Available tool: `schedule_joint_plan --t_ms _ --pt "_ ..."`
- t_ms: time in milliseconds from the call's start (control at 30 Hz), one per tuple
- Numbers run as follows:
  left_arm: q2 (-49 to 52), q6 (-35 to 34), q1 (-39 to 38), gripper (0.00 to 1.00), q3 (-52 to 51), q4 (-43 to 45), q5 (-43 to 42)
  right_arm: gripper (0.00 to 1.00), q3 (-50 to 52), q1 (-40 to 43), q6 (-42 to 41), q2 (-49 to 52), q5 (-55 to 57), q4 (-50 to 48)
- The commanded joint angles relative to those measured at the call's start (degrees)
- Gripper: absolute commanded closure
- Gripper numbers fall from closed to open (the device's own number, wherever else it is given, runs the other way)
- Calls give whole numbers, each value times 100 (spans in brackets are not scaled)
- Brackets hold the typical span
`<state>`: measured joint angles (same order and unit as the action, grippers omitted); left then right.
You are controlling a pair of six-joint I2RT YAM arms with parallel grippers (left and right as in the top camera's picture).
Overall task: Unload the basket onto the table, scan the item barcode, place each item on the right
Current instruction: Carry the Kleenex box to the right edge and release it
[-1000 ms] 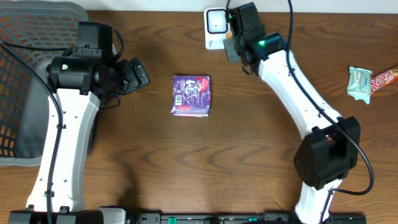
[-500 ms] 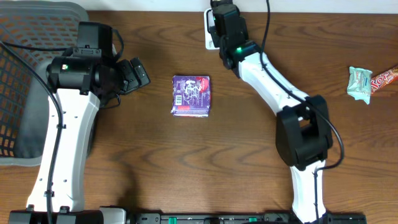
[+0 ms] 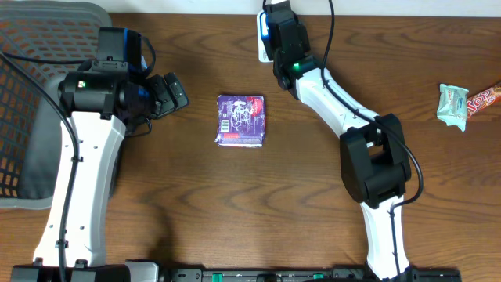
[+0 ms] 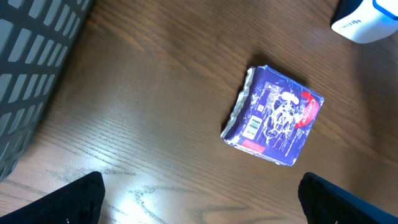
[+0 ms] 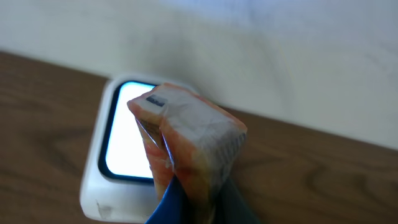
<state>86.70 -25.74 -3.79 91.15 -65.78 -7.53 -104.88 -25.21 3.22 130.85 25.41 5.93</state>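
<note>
I will next move my right gripper over beside the red wrapped bar, to its right in the overhead view, and let go of the packet near other snacks.
My right gripper (image 5: 194, 208) is shut on the item, an orange and grey packet (image 5: 194, 140). It holds the packet upright, just in front of the lit window of the white scanner (image 5: 93, 186). From above, the right gripper (image 3: 275, 33) covers most of the scanner (image 3: 261, 47) at the table's back edge, and the packet is hidden under it. A purple packet (image 3: 240, 121) lies flat in the middle of the table, its barcode face up (image 4: 273, 115). My left gripper (image 3: 174, 92) hangs open to the left of it, with nothing between its fingers (image 4: 202, 200).
A dark mesh basket (image 3: 31, 102) fills the left side (image 4: 31, 68). A pale green snack pack (image 3: 452, 105) and a red wrapped bar (image 3: 485, 98) lie at the far right edge. The wall runs right behind the scanner.
My right arm has swung left and back, bringing the held packet over the scanner. The left arm and the purple packet have not moved.
</note>
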Motion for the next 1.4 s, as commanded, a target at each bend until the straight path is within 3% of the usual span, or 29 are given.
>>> schedule_joint_plan --t_ms 0,133,433,600,733,933,1100,1300,1367 --pt "13 -50 20 1 4 -17 33 99 -444 155 -260 -7 310 393" --pt "13 -50 20 1 4 -17 33 99 -1097 509 -754 -9 1128 1508" --pt "13 -50 20 1 4 -17 31 99 -1777 2002 -769 -7 2472 3849" --pt "13 -50 20 1 4 -17 33 99 -1762 3093 -1464 2 2321 4793" --pt "13 -50 20 1 4 -17 33 99 -1746 3812 -1231 7 1309 5007" --pt "13 -50 20 1 4 -17 33 97 -1709 4505 -1217 9 831 5121" --pt "13 -50 20 1 4 -17 31 72 -1668 4719 -1228 11 824 5226" --pt "13 -50 20 1 4 -17 33 32 -1462 4780 -1305 11 -37 5189" --pt "13 -50 20 1 4 -17 33 26 -1375 4734 -1303 11 -590 5174"
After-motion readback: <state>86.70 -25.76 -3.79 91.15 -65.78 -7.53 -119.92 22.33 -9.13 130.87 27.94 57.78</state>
